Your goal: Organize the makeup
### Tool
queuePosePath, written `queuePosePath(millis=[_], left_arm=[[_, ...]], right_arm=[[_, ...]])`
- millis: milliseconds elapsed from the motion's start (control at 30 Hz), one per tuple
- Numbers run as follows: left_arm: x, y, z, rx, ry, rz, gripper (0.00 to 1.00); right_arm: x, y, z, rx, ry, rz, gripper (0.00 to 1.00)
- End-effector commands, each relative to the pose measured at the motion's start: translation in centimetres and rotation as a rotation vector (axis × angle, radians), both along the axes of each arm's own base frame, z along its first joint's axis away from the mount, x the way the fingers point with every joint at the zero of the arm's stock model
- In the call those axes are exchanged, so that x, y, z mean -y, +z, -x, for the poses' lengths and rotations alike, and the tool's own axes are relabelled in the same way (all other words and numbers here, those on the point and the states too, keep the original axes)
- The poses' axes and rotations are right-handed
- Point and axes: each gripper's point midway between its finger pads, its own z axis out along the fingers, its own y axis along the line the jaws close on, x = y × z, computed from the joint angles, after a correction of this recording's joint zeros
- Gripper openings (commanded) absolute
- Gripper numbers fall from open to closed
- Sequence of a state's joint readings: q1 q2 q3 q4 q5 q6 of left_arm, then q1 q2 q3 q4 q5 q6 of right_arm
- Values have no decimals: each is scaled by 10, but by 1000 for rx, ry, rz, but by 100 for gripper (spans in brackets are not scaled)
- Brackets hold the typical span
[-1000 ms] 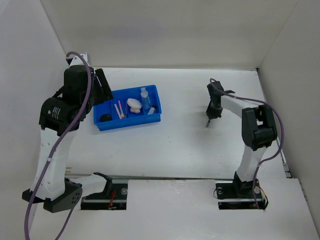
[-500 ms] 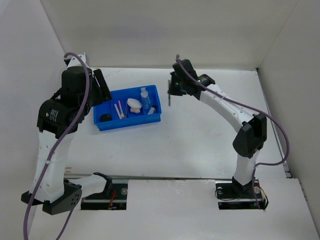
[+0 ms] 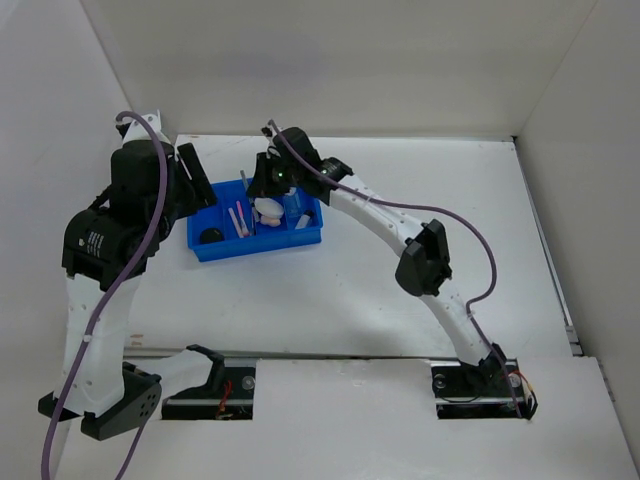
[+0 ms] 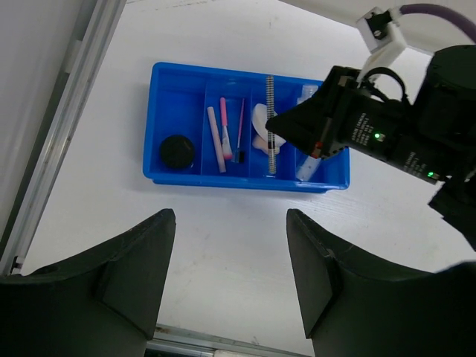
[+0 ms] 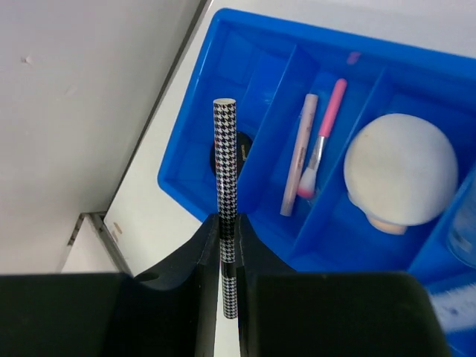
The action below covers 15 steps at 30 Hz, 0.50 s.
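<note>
My right gripper is to go left in the top view and down next and release the pencil (image 5: 225, 163) there, because the slim beige stick and brush share one compartment (image 5: 314, 152).
A blue divided tray (image 3: 262, 245) holds the makeup: a black round jar (image 4: 177, 151), a beige stick (image 5: 297, 175), a pink-handled brush (image 5: 324, 134), a white round puff (image 5: 400, 165) lying on a peach sponge (image 5: 387, 222), and a clear bottle (image 4: 306, 168). My right gripper (image 5: 227, 230) hangs over the tray just right of its middle, shut on a black-and-white checked pencil (image 5: 225, 163) that lies about level. In the left wrist view the pencil (image 4: 271, 126) crosses the puff. My left gripper (image 4: 230, 260) is open and empty, high above the table just left of the tray.
White walls enclose the table on the left, back and right. A metal rail (image 4: 67, 111) runs along the left wall close to the tray (image 4: 178, 68). The right arm's forearm (image 3: 370, 210) stretches across the table's middle toward the tray.
My right arm has swung from the table's right side across to above the tray, carrying the pencil. The left arm has drawn slightly back and left.
</note>
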State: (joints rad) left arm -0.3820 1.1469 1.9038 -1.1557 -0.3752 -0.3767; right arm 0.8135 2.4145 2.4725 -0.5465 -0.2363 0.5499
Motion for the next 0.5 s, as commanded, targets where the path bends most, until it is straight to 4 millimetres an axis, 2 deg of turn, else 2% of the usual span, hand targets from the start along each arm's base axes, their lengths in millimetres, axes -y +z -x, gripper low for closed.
queuePosePath(millis=[0,33,67,167,200,300,367,400,433,467], left_arm=[[-6,10,6,31,23,8,58],[-6,7,5,23,23,5,58],[-6,7,5,23,23,5,58],[-4,3,4,10,19,12,58],[-5,5,7,19,19,16,58],[0,-1,5,4,2,21,58],[0,-4,4,-6,2,17,58],[0,-4,4,-6,2,17,58],[0,-4,4,-6,2,17,58],[0,-4,4,-6,2,17,58]], right_arm=[[-34,46,3,77,67,-194,7],[-41,43,7,80,86,-203,7],[-47,31,3,62,80,-207,8],[-56,24,-3,43,66,-245,8],[-63,12,-1,17,56,-252,9],[-67,4,-14,9,-5,-276,12],[-69,-12,-19,3,-20,-262,18],[-70,-11,-19,-1,-22,-271,22],[-71,-9,-20,4,-22,-277,46],[-70,-9,-19,-4,-23,-267,56]])
